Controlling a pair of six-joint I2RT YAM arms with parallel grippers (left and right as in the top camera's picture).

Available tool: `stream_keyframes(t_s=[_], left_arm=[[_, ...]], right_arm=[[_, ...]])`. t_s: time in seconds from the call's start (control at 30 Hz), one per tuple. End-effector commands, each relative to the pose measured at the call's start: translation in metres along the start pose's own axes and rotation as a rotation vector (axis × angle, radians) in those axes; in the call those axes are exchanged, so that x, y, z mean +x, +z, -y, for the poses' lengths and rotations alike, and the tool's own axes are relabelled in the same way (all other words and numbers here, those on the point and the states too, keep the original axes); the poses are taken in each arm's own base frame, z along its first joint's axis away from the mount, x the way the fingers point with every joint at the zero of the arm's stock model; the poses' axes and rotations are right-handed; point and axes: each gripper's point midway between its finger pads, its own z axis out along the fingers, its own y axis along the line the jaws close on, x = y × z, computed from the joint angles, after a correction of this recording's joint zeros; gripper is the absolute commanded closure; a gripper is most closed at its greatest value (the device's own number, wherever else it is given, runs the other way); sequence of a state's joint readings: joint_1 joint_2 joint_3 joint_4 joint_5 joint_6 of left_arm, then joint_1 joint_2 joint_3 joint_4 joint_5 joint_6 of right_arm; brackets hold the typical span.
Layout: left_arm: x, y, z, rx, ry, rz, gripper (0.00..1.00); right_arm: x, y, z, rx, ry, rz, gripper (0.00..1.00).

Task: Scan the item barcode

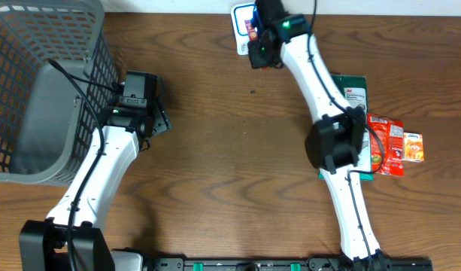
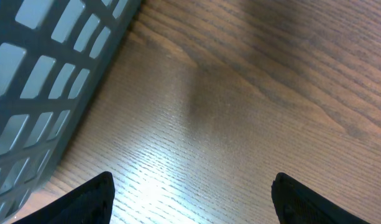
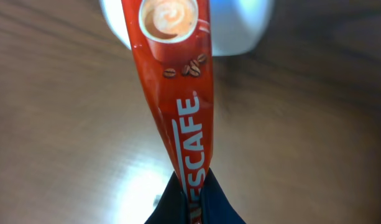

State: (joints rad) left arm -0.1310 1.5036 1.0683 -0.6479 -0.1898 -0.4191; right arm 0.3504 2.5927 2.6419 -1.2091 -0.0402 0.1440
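Note:
The sachet (image 1: 250, 28) goes back and to the right in the overhead view with my right gripper next. It is then released over the red packet's edge (image 1: 371, 138), because other packets lie there.
My right gripper (image 1: 258, 47) is at the far middle of the table, shut on a long red Nescafe sachet (image 3: 181, 81). In the right wrist view its jaws (image 3: 193, 194) pinch the sachet's near end. The far end, printed with a coffee cup, reaches over a white object with a blue border (image 1: 242, 21) (image 3: 240, 25). From overhead only a bit of the red sachet (image 1: 250, 28) shows. My left gripper (image 1: 159, 120) hovers beside the basket, open with nothing between its fingertips (image 2: 94, 196), only bare wood below.
A grey mesh basket (image 1: 34, 90) (image 2: 41, 74) fills the far left. By the right arm lie a green packet (image 1: 354, 90), a red packet (image 1: 384, 143) and a small white and orange packet (image 1: 413, 147).

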Motion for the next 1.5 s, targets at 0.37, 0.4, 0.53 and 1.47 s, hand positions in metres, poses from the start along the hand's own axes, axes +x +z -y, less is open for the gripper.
stream_keyframes(t_s=[0.37, 0.4, 0.53, 1.47], left_arm=[[0.001, 0.000, -0.004, -0.011, -0.008, 0.002, 0.18], [0.001, 0.000, -0.004, -0.011, -0.008, 0.002, 0.18], [0.001, 0.000, -0.004, -0.011, -0.008, 0.002, 0.18], [0.001, 0.000, -0.004, -0.011, -0.008, 0.002, 0.18]], right_arm=[[0.032, -0.265, 0.012, -0.023, 0.041, 0.168, 0.99], [0.037, -0.270, 0.014, -0.020, 0.045, 0.159, 0.99], [0.057, -0.285, 0.028, 0.009, 0.073, 0.120, 0.99], [0.237, -0.189, 0.161, 0.673, 0.351, -0.270, 0.99]])
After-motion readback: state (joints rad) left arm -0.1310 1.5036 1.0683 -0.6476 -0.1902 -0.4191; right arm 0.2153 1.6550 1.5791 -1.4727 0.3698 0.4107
